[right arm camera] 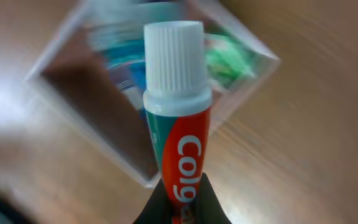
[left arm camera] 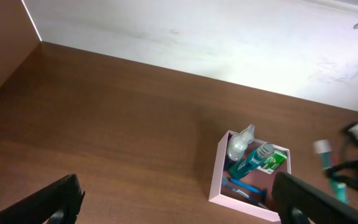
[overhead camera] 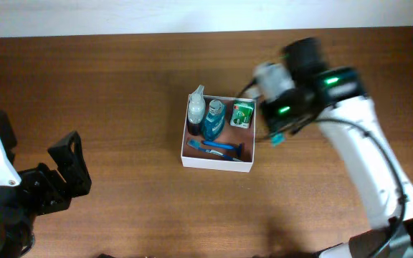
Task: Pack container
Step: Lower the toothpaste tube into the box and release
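Observation:
The tube (right arm camera: 176, 74) is in my right gripper. My right gripper will next move it to the left in the overhead view and down into the open part (right arm camera: 101, 102) of the container beside the blue toothbrush, clear of the bottles.
The container (overhead camera: 216, 162) is a square shallow white-walled box at the table's middle. It holds a clear spray bottle (overhead camera: 196, 107), a teal bottle (overhead camera: 214, 119), a green-and-white packet (overhead camera: 243, 113) and a blue toothbrush (overhead camera: 217, 147). My right gripper (right arm camera: 182, 186) is shut on a red Colgate toothpaste tube (right arm camera: 176, 74) with a white cap. It holds the tube in the air, cap pointing at the blurred container (right arm camera: 92, 143) just beyond. In the overhead view this gripper (overhead camera: 278, 80) is just right of the container's far right corner. My left gripper (left arm camera: 179, 199) is open and empty, far left of the container (left arm camera: 216, 177).
The brown wooden table (overhead camera: 120, 86) ends at a white wall along the far side (left arm camera: 197, 37). The left arm (overhead camera: 20, 193) sits at the front left corner. The right arm (overhead camera: 364, 158) runs from the front right up to the container's side.

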Robot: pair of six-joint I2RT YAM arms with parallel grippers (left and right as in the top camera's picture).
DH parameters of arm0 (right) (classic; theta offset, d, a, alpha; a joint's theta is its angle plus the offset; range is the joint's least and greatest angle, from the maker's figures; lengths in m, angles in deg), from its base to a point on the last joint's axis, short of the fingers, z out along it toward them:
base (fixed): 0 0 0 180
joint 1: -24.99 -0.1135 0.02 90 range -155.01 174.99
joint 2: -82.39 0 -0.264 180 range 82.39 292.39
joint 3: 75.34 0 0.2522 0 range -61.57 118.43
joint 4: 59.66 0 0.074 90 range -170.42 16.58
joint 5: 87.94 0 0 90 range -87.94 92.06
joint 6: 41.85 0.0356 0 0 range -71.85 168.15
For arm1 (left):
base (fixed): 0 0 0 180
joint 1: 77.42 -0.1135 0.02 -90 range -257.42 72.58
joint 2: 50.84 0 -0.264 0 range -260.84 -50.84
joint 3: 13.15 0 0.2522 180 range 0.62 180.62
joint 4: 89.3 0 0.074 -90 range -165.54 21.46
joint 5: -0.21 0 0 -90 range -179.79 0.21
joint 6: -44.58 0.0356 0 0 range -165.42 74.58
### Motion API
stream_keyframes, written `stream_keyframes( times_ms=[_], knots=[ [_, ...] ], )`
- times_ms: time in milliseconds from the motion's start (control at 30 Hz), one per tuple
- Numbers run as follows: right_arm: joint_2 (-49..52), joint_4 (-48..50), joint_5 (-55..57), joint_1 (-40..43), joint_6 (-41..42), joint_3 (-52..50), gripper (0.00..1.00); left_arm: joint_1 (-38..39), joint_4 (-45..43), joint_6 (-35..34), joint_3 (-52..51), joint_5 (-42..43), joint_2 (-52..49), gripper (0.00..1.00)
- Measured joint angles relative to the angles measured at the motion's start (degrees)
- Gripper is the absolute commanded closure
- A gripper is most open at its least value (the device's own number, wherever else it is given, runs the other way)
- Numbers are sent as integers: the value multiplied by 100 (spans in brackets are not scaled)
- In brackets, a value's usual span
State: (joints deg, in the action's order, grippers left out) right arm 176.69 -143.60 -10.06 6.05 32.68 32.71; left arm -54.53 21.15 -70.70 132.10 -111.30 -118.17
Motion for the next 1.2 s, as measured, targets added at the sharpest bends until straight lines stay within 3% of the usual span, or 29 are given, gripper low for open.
stream_keyframes(
  times_ms=[200, 433, 500, 567, 667, 700, 733, 800, 833, 1200],
  knots=[
    [413, -11, 225, -1274, -1499, -24, 96, 0, 0, 0, 0, 0, 0, 1],
    [1222, 538, 544, -1436, -2184, -66, 94, 0, 0, 0, 0, 0, 0, 1],
    [1440, 638, 568, -1419, -2243, -66, 88, 0, 0, 0, 0, 0, 0, 0],
    [1613, 699, 586, -1416, -2256, -68, 65, 0, 0, 0, 0, 0, 0, 1],
    [1853, 879, 632, -1416, -2354, -70, 61, 0, 0, 0, 0, 0, 0, 1],
    [1917, 922, 634, -1416, -2363, -70, 56, 0, 0, 0, 0, 0, 0, 0],
    [1963, 940, 649, -1416, -2347, -70, 39, 0, 0, 0, 0, 0, 0, 1],
    [1989, 931, 671, -1416, -2321, -72, 26, 0, 0, 0, 0, 0, 0, 1],
    [1987, 896, 671, -1416, -2297, -68, 1, 0, 0, 0, 0, 0, 0, 1],
    [1611, -586, 713, -1416, -1576, 761, 1, 0, 0, 0, 0, 0, 0, 1]
  ],
)
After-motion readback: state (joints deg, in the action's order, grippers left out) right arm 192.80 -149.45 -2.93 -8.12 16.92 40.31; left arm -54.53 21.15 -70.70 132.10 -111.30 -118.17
